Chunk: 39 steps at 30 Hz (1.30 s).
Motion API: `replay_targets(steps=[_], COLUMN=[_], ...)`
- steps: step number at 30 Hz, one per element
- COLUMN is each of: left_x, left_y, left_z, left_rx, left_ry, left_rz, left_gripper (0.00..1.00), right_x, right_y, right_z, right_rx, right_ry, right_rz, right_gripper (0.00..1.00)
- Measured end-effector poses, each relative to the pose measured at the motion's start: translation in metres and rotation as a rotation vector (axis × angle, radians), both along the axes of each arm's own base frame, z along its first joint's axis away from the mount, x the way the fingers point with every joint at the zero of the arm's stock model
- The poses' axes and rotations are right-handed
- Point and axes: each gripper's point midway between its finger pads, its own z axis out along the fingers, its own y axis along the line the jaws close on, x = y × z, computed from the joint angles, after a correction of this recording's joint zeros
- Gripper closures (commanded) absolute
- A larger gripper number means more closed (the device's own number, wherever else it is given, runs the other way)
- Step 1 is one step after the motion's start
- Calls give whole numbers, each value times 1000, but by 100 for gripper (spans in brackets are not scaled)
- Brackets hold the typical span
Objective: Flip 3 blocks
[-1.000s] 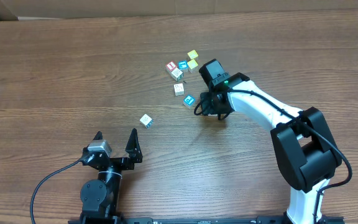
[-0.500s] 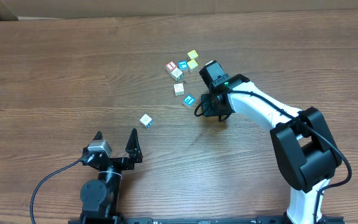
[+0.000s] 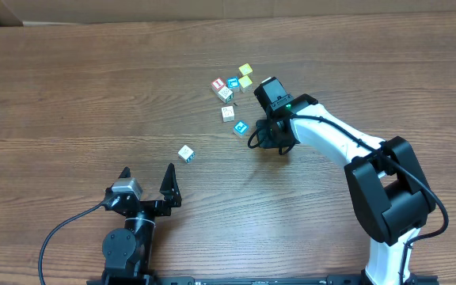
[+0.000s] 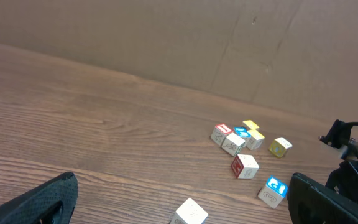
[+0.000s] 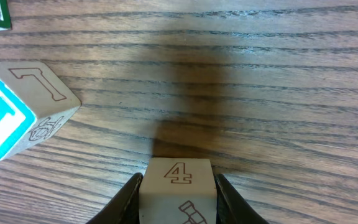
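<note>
The robot's right gripper should next lift the cream block, carry it back, lower it and release it on the bare tabletop, which lies back from the gripper and clear of the blocks.
In the right wrist view a pale cream block (image 5: 178, 180) marked with a 4 sits on the table between the fingers of my right gripper (image 5: 178, 208); both fingers press its sides. A blue-and-white block (image 5: 8, 115) lies to its left. In the overhead view my right gripper (image 3: 267, 138) hides the held block, and the blue-and-white block (image 3: 241, 127) lies just left of it. Another cream block (image 3: 228, 113) lies farther back and a third (image 3: 186, 153) rests alone to the left. My left gripper (image 3: 147, 178) stands open near the front edge, with nothing between its fingers.
A cluster behind holds a red-faced cube (image 3: 218, 83), a second blue cube (image 3: 233, 84), a patterned cube (image 3: 226, 93) and two yellow cubes (image 3: 245, 70). A cardboard wall (image 4: 166, 37) runs along the table's back edge. The right arm (image 3: 347, 146) reaches in from the front right.
The right gripper's fingers have narrowed onto the cream block marked 4. The left arm and the other blocks have not moved.
</note>
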Motion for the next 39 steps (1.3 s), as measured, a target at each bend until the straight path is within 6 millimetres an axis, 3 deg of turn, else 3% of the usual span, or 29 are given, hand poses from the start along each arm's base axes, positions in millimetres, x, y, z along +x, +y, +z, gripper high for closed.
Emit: replay_targets(steps=[10, 16, 20, 26, 29, 33, 39], left_x=[0, 0, 0, 0, 0, 0, 0], left_y=[0, 0, 0, 0, 0, 0, 0], left_z=[0, 0, 0, 0, 0, 0, 0], left_rx=[0, 0, 0, 0, 0, 0, 0], left_ry=[0, 0, 0, 0, 0, 0, 0], left_rz=[0, 0, 0, 0, 0, 0, 0], left_gripper=[0, 0, 0, 0, 0, 0, 0], right_x=[-2, -20, -25, -40, -54, -70, -95], right_y=[1, -5, -3, 8, 7, 14, 34], right_z=[0, 7, 45, 132, 156, 155, 132], right_rx=[7, -11, 29, 189, 226, 225, 157], right_ry=[10, 88, 66, -22, -23, 19, 29], right_rz=[1, 5, 0, -9, -34, -48, -65], right_gripper=[77, 77, 77, 77, 77, 77, 80])
